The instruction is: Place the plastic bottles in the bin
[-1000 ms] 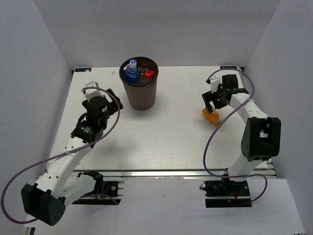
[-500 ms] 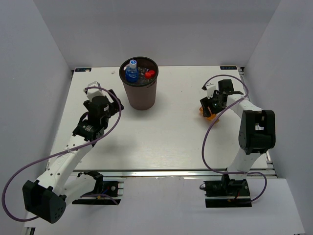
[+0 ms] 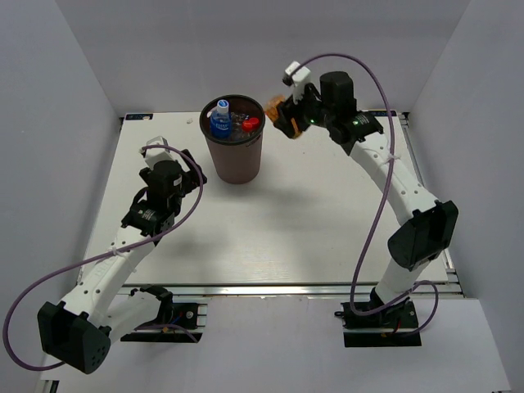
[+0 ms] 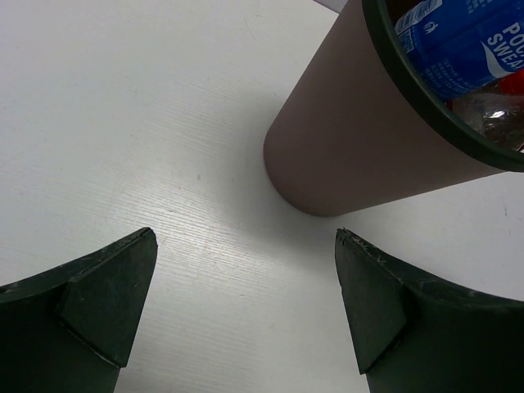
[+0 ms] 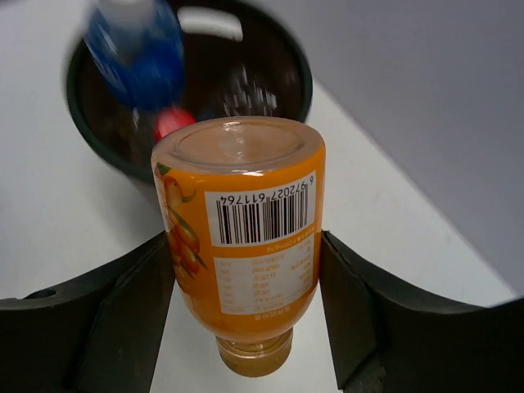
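My right gripper next needs to move over the bin's opening [image 3: 236, 113] [image 5: 211, 80] and release the orange bottle, since the bin stands to the gripper's left in the top view.
The bin [image 3: 235, 160] is a round dark brown bucket at the back middle of the table, also seen as the bin [image 4: 360, 139] in the left wrist view. Inside it lie a blue-labelled bottle [image 3: 220, 121] and a red-capped bottle [image 3: 250, 124]. My right gripper [image 3: 284, 115] is shut on an orange bottle [image 5: 241, 237], held in the air just right of the bin's rim [image 5: 90, 139]. In the top view only a bit of that orange bottle [image 3: 275, 105] shows. My left gripper [image 4: 246, 311] stands open and empty, high over the table left of the bin.
The white table [image 3: 278, 221] is enclosed by pale walls at the back and both sides. The right arm [image 3: 393, 180] stretches diagonally across the right half toward the bin. Cables loop from both arms.
The right gripper closed on the orange bottle at the table's right side, lifted it and carried it left and back to the bin's rim. The left arm barely moved.
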